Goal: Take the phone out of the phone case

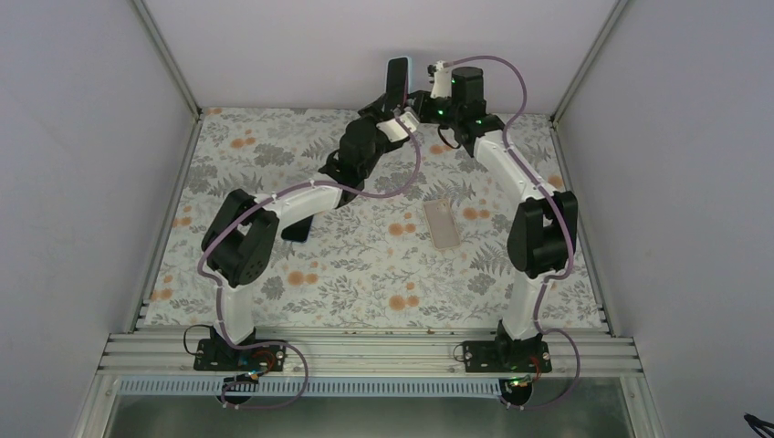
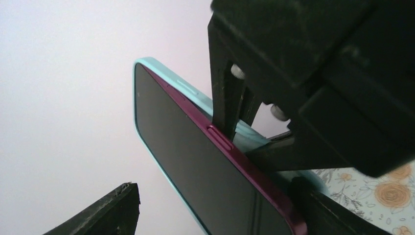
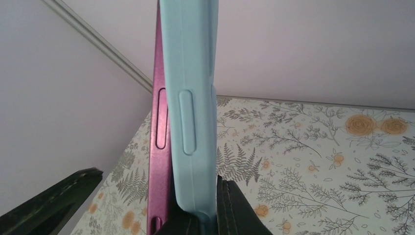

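I will next pull the peeled case off the phone (image 1: pixel 398 75) with my right gripper, back and down to the mat beside the beige object, and release it on that empty spot.
The phone (image 1: pixel 398 75), with a dark screen (image 2: pixel 195 161) and a magenta frame (image 3: pixel 160 112), stands upright in the air at the table's far edge. Its light blue case (image 3: pixel 191 98) has peeled away along one long side (image 2: pixel 172 81). My right gripper (image 3: pixel 213 221) is shut on the case wall, with one finger wedged between phone and case; it reaches in from the right (image 1: pixel 422 99). My left gripper (image 2: pixel 215 213) is open around the phone's lower part (image 1: pixel 394 105). Its left finger (image 2: pixel 112 210) stands apart from the screen; its right finger lies by the phone's magenta edge.
A beige phone-shaped object (image 1: pixel 444 224) lies flat on the flowered table mat (image 1: pixel 365 274), right of centre. A dark object (image 1: pixel 297 233) lies partly under the left arm. The back wall is close behind the phone, and metal posts stand at the far corners.
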Tool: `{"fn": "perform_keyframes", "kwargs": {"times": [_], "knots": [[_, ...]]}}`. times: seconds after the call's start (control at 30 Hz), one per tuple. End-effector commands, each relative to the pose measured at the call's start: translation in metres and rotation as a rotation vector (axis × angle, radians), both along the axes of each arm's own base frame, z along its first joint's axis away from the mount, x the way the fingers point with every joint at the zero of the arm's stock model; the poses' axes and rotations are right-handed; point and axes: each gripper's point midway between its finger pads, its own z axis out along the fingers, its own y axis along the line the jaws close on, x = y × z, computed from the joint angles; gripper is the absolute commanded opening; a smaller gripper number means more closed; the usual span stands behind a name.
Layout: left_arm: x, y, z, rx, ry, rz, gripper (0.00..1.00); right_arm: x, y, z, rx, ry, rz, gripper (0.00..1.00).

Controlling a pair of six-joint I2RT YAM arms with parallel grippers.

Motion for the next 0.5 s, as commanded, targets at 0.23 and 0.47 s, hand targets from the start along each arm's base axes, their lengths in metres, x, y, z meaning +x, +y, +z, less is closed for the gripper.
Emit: {"fn": "perform_keyframes", "kwargs": {"times": [0.23,0.47], "knots": [[0.034,0.101,0.002,-0.072,-0.046,0.306,0.69,-0.039,0.01,0.067,0.068,-0.104,0.098,0.04],[0.041,0.1,0.004,-0.105,-0.038,0.271,0.49,-0.045,0.016,0.054,0.094,-0.052,0.136,0.04]]}}
